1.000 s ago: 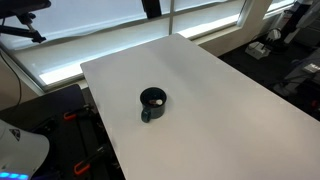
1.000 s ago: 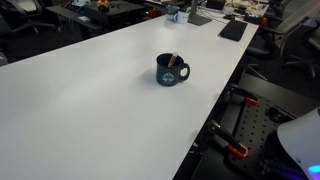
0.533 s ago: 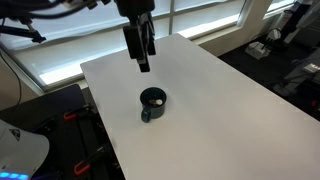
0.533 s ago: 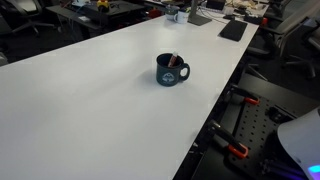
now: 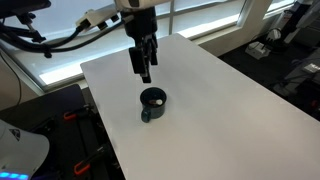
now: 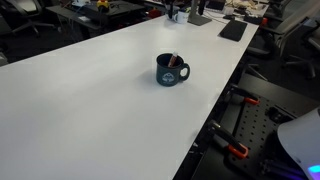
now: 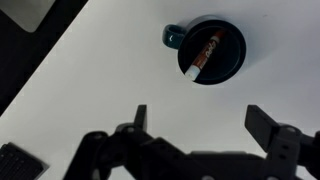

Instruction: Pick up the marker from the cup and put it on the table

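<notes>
My gripper comes down over the cup next and brings its open fingers around the marker's pale tip (image 6: 175,56) (image 7: 193,72) below them, because that end pokes above the cup's rim.
The black cup (image 5: 152,102) stands on the white table (image 5: 220,100); it also shows in the exterior view (image 6: 171,69) and the wrist view (image 7: 208,48). The marker (image 7: 200,58), reddish-dark with a pale tip, leans inside the cup; its tip peeks out in an exterior view (image 6: 174,62). My gripper (image 5: 145,72) hangs above the table, a little behind the cup. In the wrist view the gripper (image 7: 203,122) is open and empty, its jaws wide apart, with the cup ahead of them. The gripper is out of one exterior view.
The table's edges drop off to dark floor (image 5: 270,70). Black cables and the arm base (image 5: 60,40) are beside the table. Desks with clutter (image 6: 200,12) stand beyond the far end. A black and orange stand (image 6: 245,140) sits beside the table.
The arm has come into view over the last second and has moved down and closer to the cup. The cup and marker have not moved.
</notes>
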Robot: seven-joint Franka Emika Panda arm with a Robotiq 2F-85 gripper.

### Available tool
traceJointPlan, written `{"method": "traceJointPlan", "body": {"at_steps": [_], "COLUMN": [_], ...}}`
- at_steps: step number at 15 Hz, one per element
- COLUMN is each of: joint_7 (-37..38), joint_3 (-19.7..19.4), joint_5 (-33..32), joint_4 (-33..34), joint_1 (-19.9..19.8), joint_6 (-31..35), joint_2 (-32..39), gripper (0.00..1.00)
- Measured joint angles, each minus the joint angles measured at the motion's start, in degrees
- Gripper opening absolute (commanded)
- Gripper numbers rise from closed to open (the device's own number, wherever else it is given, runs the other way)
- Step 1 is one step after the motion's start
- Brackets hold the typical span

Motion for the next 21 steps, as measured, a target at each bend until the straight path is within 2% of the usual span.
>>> {"method": "traceJointPlan", "body": {"at_steps": [2, 4, 5, 6, 7, 9, 12, 13, 15, 17, 18, 19, 21], "joint_7": [0.17, 0.97, 1.29, 1.51, 2.06, 3.19, 5.30, 5.91, 7.21, 8.43, 9.39, 10.45, 13.41], "joint_3": [0.00, -0.04, -0.08, -0.20, -0.37, -0.74, -1.28, -1.44, -1.71, -2.08, -2.18, -2.21, -2.21], "joint_5": [-0.01, -0.20, -0.45, -0.84, -1.41, -2.69, -4.89, -5.62, -6.68, -6.88, -7.03, -7.22, -8.57], "joint_4": [0.05, 0.07, 0.07, 0.08, 0.07, 0.07, 0.07, 0.08, 0.08, 0.08, 0.08, 0.08, 0.04], "joint_1": [0.00, 0.00, 0.00, 0.00, 0.00, 0.00, 0.01, 0.01, 0.05, 0.29, 0.44, 0.62, 1.22], "joint_6": [0.16, 1.70, 2.93, 4.30, 5.80, 8.35, 10.77, 11.26, 11.85, 12.20, 12.28, 12.31, 12.34], "joint_2": [0.73, 2.14, 2.96, 3.79, 4.63, 6.17, 8.13, 8.63, 9.40, 10.05, 10.36, 10.68, 11.39], "gripper": [1.00, 0.96, 0.91, 0.76, 0.74, 0.56, 0.47, 0.47, 0.57, 0.61, 0.67, 0.61, 0.57]}}
